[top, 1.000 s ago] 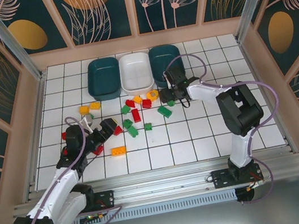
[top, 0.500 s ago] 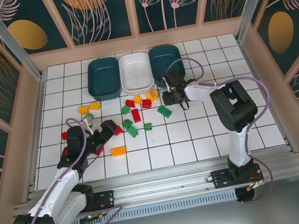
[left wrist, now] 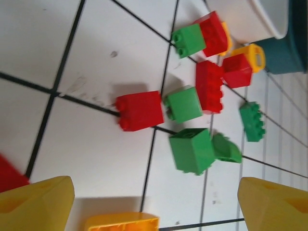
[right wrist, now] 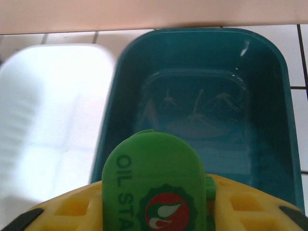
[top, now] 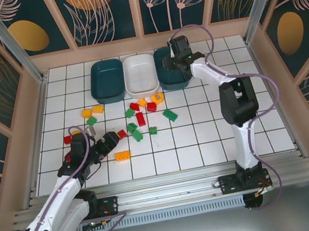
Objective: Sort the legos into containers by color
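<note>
My left gripper needs to draw back next and lower with a turn over the brick, because the long yellow-orange brick (top: 123, 156) (left wrist: 122, 222) is below it and closer to my base.
Red, green and yellow-orange legos (top: 141, 118) lie scattered on the white tiles in front of the containers. These are a left teal tray (top: 107, 80), a white tray (top: 140, 74) and a right teal tray (top: 167, 79). My right gripper (top: 176, 58) hangs over the right teal tray (right wrist: 284, 96), shut on a green lego (right wrist: 154, 163) printed with a round red logo. My left gripper (top: 111, 139) is low over the tiles, open with nothing between its jaws. A yellow-orange brick (left wrist: 122, 222) lies just before it, with a red brick (left wrist: 139, 109) and green bricks (left wrist: 192, 150) farther ahead.
Wooden walls (top: 148, 42) and metal posts fence the tiled table. More bricks lie left of the pile, two yellow (top: 92, 110), one green (top: 92, 120) and one red (top: 68, 139). The white tray (right wrist: 48, 96) sits directly left of the right teal tray.
My right gripper closed on the green piece by the pile, rose and swung back over the right teal tray. My left gripper shifted slightly toward the near edge and narrowed a little.
</note>
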